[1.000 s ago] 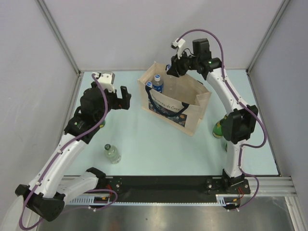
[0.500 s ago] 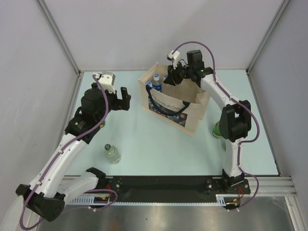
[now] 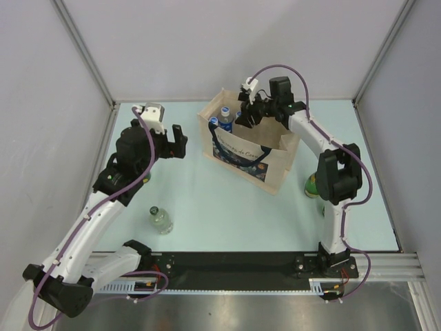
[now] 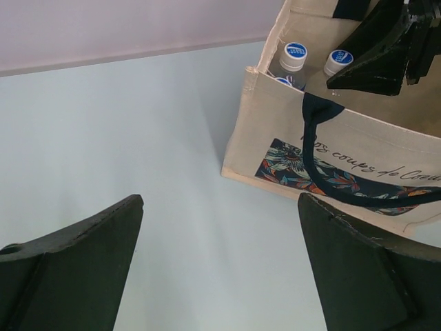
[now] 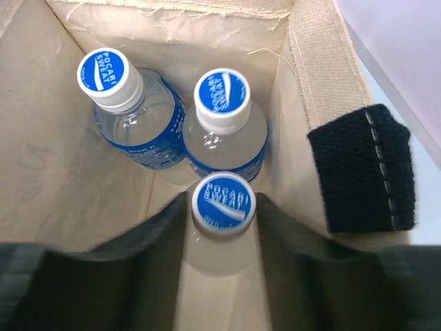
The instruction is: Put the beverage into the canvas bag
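Next, my left gripper will draw its empty, open fingers back toward my base and down to the clear bottle below, around its green cap (image 3: 154, 210).
The beige canvas bag (image 3: 275, 165) with navy handles and a dark printed panel stands open at the back middle of the table. My right gripper (image 3: 246, 118) reaches down into it. In the right wrist view it (image 5: 222, 215) is shut on a clear bottle with a blue-and-white cap (image 5: 222, 201). The bottle stands inside the bag (image 5: 62, 158) beside two similar bottles (image 5: 110, 73) (image 5: 222, 95). My left gripper (image 3: 180, 141) is open and empty, hovering left of the bag (image 4: 275, 131). Its fingers (image 4: 83, 255) frame bare table.
A clear bottle with a green cap (image 3: 161, 220) stands on the table front left. A green bottle (image 3: 312, 185) stands right of the bag, partly behind my right arm. Grey walls close the back and both sides.
My right gripper has moved left and down from above the bag's back rim into the bag's mouth, carrying the bottle. The left arm has not moved.
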Controlling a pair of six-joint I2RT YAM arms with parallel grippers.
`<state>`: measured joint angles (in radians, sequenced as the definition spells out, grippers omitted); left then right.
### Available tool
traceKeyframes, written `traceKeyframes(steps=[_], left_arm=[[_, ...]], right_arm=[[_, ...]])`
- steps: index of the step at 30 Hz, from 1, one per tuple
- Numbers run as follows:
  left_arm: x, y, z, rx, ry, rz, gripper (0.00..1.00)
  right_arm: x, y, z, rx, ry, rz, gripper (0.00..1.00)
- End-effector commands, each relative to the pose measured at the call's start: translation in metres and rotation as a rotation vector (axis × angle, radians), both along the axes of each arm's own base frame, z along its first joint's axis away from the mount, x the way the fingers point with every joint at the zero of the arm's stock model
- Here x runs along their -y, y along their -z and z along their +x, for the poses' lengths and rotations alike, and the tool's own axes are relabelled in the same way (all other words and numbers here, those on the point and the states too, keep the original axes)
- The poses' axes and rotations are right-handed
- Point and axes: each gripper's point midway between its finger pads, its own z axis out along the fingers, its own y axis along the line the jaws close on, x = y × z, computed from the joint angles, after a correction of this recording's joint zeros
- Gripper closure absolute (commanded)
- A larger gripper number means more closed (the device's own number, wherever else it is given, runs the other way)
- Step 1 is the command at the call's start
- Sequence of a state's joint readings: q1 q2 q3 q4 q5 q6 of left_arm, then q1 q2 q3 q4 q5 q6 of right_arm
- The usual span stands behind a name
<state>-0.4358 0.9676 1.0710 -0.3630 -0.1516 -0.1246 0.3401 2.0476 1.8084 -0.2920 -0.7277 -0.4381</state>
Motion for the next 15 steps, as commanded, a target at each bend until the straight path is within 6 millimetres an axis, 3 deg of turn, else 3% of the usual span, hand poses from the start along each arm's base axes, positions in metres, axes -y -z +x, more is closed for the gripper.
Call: traceKeyframes(steps=[1, 6, 15], left_arm=[[0.003, -0.009, -0.004, 0.003, 0.015, -0.05, 0.0], [0.008, -0.009, -0.011, -0.052, 0.03, -0.105, 0.0], [0.015, -0.008, -0.025, -0.156, 0.03, -0.235, 0.0]], right_arm=[[0.01, -0.04, 0.0, 0.121, 0.01, 0.0, 0.45], [0.017, -0.058, -0.005, 0.137, 0.025, 0.0, 0.32], [0.019, -0.102, -0.038, 0.115, -0.043, 0.06, 0.28]])
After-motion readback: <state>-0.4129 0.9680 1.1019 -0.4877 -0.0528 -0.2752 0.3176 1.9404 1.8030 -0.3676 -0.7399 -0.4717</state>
